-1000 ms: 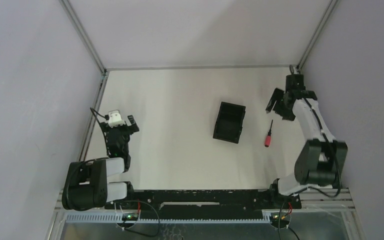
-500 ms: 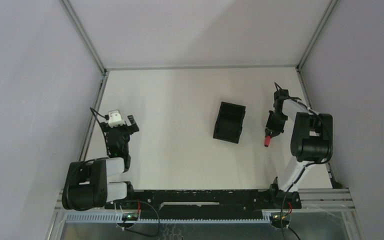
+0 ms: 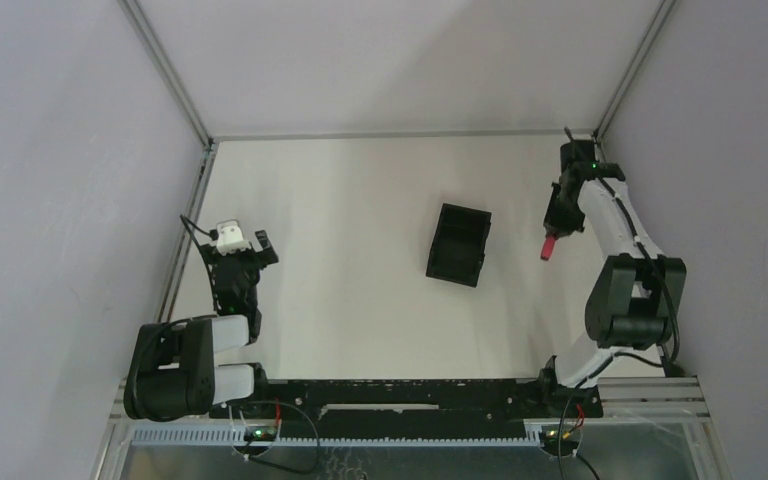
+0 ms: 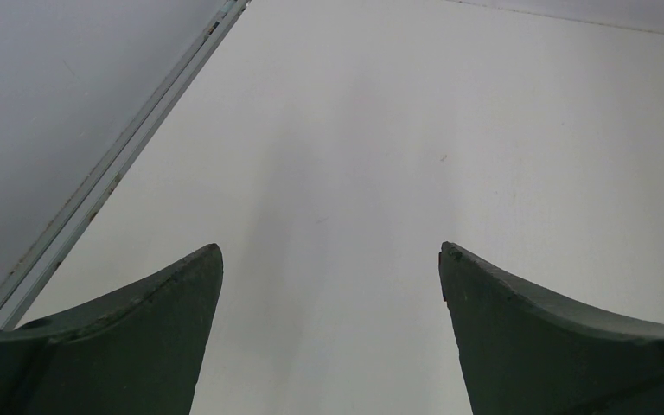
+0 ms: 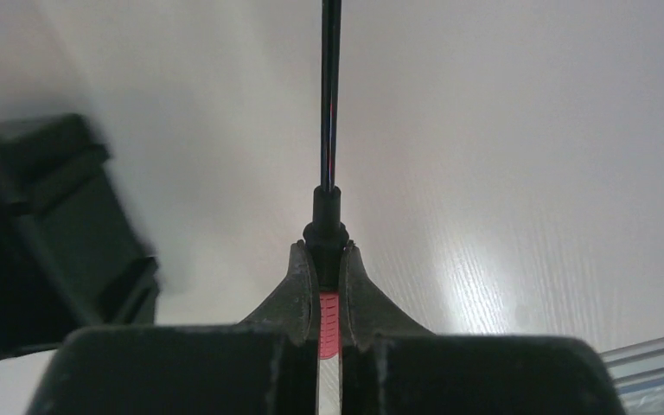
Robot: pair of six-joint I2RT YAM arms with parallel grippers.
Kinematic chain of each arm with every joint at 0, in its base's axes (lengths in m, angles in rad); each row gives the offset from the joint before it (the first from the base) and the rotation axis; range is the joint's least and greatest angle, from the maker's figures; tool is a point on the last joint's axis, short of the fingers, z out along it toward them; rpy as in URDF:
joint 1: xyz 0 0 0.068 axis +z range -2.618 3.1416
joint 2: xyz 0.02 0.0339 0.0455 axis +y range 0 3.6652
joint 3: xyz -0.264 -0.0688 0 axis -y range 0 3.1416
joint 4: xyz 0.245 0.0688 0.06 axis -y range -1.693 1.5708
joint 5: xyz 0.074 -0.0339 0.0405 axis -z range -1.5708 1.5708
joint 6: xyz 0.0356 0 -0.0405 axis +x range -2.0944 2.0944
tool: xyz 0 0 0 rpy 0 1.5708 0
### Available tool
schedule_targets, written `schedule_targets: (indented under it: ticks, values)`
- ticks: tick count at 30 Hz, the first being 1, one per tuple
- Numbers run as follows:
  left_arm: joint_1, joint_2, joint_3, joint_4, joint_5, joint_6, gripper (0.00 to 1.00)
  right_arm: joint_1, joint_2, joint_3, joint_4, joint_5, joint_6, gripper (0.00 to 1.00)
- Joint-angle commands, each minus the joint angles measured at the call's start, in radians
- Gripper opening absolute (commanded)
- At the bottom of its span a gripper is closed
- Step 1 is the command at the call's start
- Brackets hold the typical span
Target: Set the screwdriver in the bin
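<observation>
The screwdriver (image 5: 329,322) goes to the left in the top view in my right gripper next, then down inside the open bin (image 5: 13,268) for its release.
My right gripper (image 5: 329,259) is shut on the screwdriver (image 5: 329,322): its red handle is pinched between the fingers and the thin dark shaft (image 5: 330,86) sticks out ahead. From above, the red handle (image 3: 549,246) hangs under my right gripper (image 3: 556,222), lifted off the table to the right of the bin (image 3: 458,244). The bin, black, rectangular and open-topped, stands mid-table; its corner shows blurred at the left of the right wrist view (image 5: 43,225). My left gripper (image 4: 330,259) is open over bare table at the left (image 3: 240,262).
Metal frame rails run along the left edge (image 3: 185,230) and the right edge (image 3: 610,180) of the white table. Grey walls close in on three sides. A black bar (image 3: 390,395) with cables runs along the near edge between the arm bases.
The right gripper came down on the lying screwdriver, shut on its red handle and lifted it up and back. The left arm has not moved.
</observation>
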Motion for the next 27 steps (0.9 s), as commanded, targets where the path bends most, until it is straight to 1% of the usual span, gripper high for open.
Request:
schedule_targets:
  ticks: [1, 4, 9, 12, 15, 18, 23, 27]
  values:
    - [-0.005, -0.016, 0.039, 0.038, -0.011, 0.017, 1.0, 0.054, -0.088, 0.139, -0.132, 0.069, 0.008, 0.0]
    - [-0.005, -0.016, 0.04, 0.038, -0.011, 0.017, 1.0, 0.15, -0.08, 0.209, -0.173, 0.071, 0.035, 0.0]
    - [-0.005, -0.016, 0.039, 0.038, -0.011, 0.017, 1.0, 0.347, 0.002, 0.361, -0.205, 0.046, 0.066, 0.0]
    - [-0.004, -0.016, 0.04, 0.037, -0.01, 0.017, 1.0, 0.456, 0.074, 0.45, -0.206, 0.001, 0.046, 0.0]
    - [-0.004, -0.016, 0.04, 0.037, -0.01, 0.017, 1.0, 0.54, 0.119, 0.508, -0.207, 0.009, 0.019, 0.0]
    - [-0.004, -0.016, 0.039, 0.038, -0.011, 0.017, 1.0, 0.554, 0.136, 0.49, -0.182, 0.023, -0.005, 0.0]
    - [-0.004, -0.016, 0.039, 0.037, -0.011, 0.017, 1.0, 0.559, 0.134, 0.334, -0.079, 0.006, -0.075, 0.0]
    - [-0.005, -0.016, 0.039, 0.038, -0.012, 0.017, 1.0, 0.563, 0.175, 0.251, -0.018, -0.004, -0.115, 0.0]
